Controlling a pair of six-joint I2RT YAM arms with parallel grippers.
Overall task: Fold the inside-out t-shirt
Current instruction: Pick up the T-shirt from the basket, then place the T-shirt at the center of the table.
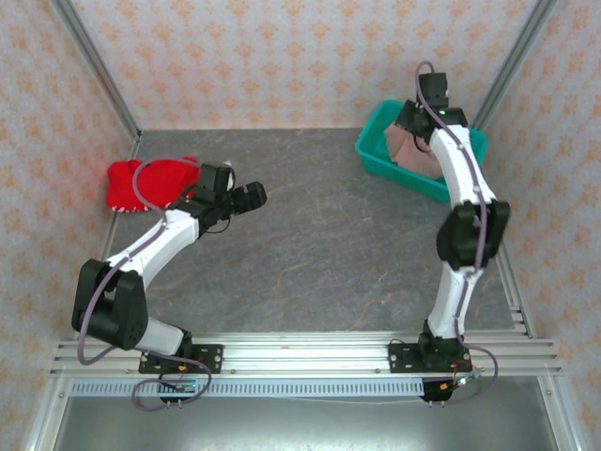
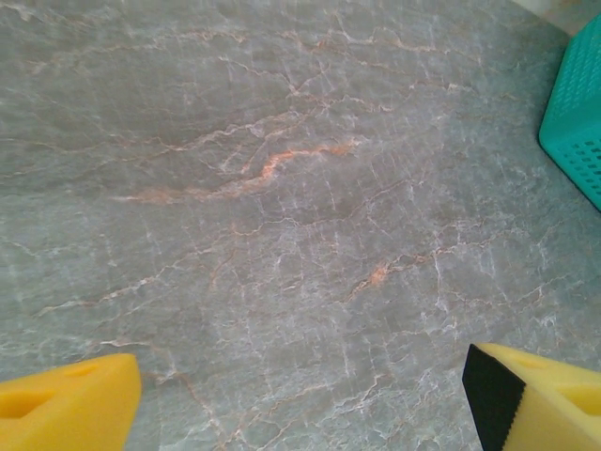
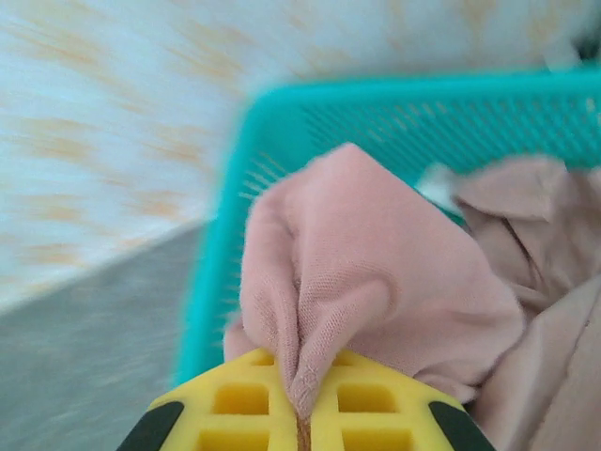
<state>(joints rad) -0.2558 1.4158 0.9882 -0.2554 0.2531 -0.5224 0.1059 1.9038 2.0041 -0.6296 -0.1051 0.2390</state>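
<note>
Next I will lift my right gripper's fold clear of the basket, carry it across, lower and release it, as open marble separates my gripper from the red garment.
The inside-out t-shirt, dusty salmon-pink, lies bunched in a teal basket at the table's back right; a pink part of it shows beside the right arm. My right gripper is shut on a pinched fold of the shirt, which rises in a peak between the yellow fingers. In the overhead view the right gripper hangs over the basket. My left gripper hovers over bare table at the left, its yellow fingers wide apart and empty.
A bright red garment lies at the table's back left, beside the left arm. The grey marble table stretches between the arms. The basket's corner shows at the right edge of the left wrist view. Patterned walls close in the back and sides.
</note>
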